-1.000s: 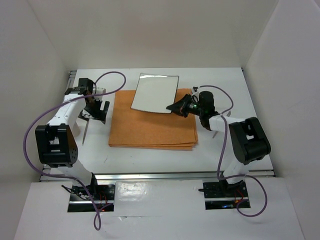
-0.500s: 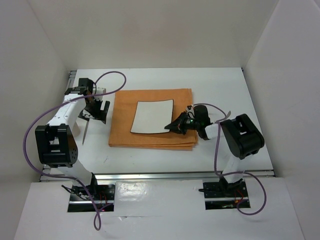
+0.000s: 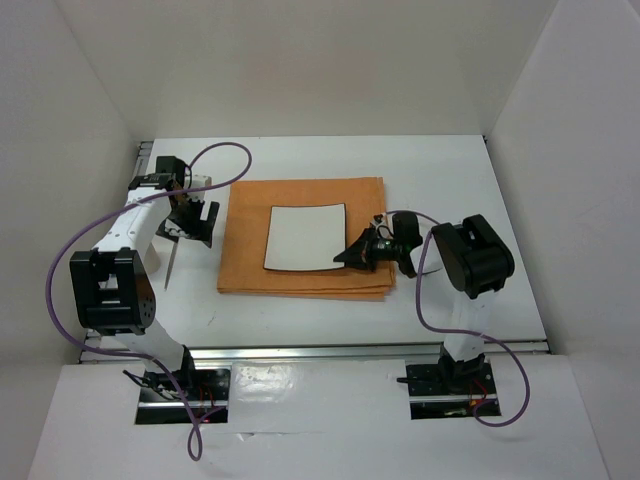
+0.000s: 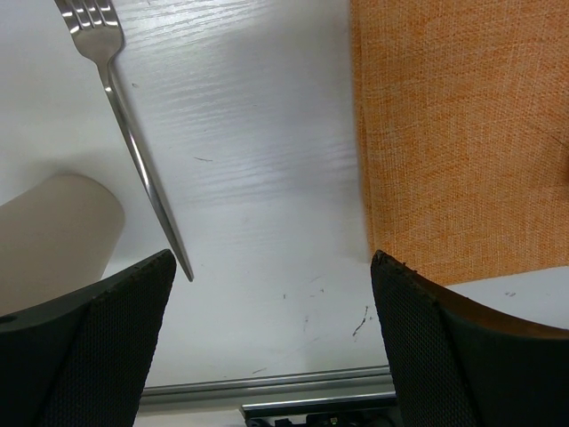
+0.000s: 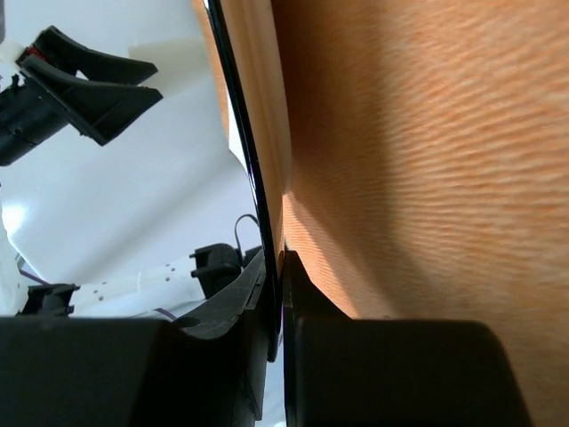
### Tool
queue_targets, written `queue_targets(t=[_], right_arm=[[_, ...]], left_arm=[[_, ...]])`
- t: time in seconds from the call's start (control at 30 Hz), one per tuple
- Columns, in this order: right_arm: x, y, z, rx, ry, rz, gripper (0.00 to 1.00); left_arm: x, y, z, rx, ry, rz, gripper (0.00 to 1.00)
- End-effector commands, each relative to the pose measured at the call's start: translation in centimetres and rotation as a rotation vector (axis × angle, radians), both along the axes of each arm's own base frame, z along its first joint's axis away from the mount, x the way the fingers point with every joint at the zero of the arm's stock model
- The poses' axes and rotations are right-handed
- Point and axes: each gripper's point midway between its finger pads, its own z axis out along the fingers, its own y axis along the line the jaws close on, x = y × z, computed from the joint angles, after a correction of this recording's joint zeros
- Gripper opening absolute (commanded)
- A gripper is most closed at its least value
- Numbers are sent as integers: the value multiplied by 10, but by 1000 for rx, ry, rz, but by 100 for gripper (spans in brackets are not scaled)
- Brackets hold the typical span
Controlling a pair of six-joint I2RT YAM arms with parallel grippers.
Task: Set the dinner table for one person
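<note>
The near corner of the plate is still raised in my right gripper. I need to lower it onto the orange cloth next, then spread my fingers to let go of the plate's rim.
The white dinner table (image 3: 440, 170) carries an orange cloth (image 3: 305, 275) at its middle. A square white plate with a dark rim (image 3: 303, 237) lies on the cloth. My right gripper (image 3: 352, 256) is shut on the plate's near right corner. In the right wrist view the plate's dark rim (image 5: 252, 178) runs edge-on between the clamped fingers (image 5: 222, 307), with the cloth (image 5: 418, 160) beside it. My left gripper (image 3: 190, 222) is open and empty, left of the cloth. A silver fork (image 3: 172, 262) lies on the table below it; the left wrist view shows the fork (image 4: 133, 147) and the cloth's edge (image 4: 453, 133).
White walls close in the table on the left, back and right. A metal rail (image 3: 320, 350) runs along the near edge, also showing in the left wrist view (image 4: 267, 384). A pale rounded shape (image 4: 53, 231) sits beside the fork.
My right gripper has pulled the plate from the cloth's far edge toward me, onto the middle of the cloth. The left arm and the fork have not moved.
</note>
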Motion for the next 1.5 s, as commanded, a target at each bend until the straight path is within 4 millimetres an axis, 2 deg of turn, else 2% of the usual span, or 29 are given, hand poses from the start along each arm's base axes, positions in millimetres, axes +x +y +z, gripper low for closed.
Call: queue_targets(t=[0.0, 0.1, 0.23, 0.27, 0.33, 0.37, 0.67, 0.83, 1.03, 1.07, 1.1, 1.17, 1.27, 1.47], right_arm=[[7, -1, 20, 60, -141, 94, 0], [2, -2, 2, 42, -73, 106, 0], [-1, -1, -5, 47, -57, 117, 0], [8, 1, 0, 45, -88, 123, 0], [13, -2, -9, 21, -41, 124, 0], [20, -1, -7, 11, -61, 123, 0], [-2, -10, -29, -58, 74, 88, 1], [-5, -10, -29, -56, 105, 96, 1], [-2, -12, -28, -100, 111, 100, 21], [-3, -12, -26, -101, 116, 100, 26], [-3, -13, -29, -114, 129, 91, 36], [-3, -15, -25, -136, 122, 80, 38], [-14, -14, -31, -169, 142, 95, 38], [-6, -8, -26, -218, 117, 109, 40]], left_arm=[[1, -1, 13, -12, -47, -27, 96], [-1, -2, 11, -13, -38, -27, 96], [-1, -2, 11, -13, -38, -27, 96], [-1, -2, 11, -13, -38, -27, 96], [-1, -3, 11, -21, -38, -30, 96], [-1, -3, 11, -21, -38, -30, 96], [-1, 0, 11, -21, -38, -21, 96], [-1, 0, 11, -21, -38, -21, 96], [-1, -2, 11, -30, -39, -24, 96], [-1, -1, 11, -27, -40, -33, 96], [-1, -1, 14, -26, -49, -33, 96], [-1, -1, 14, -26, -49, -33, 96], [-1, 2, 14, -26, -49, -24, 96], [-1, 0, 14, -34, -50, -27, 96]])
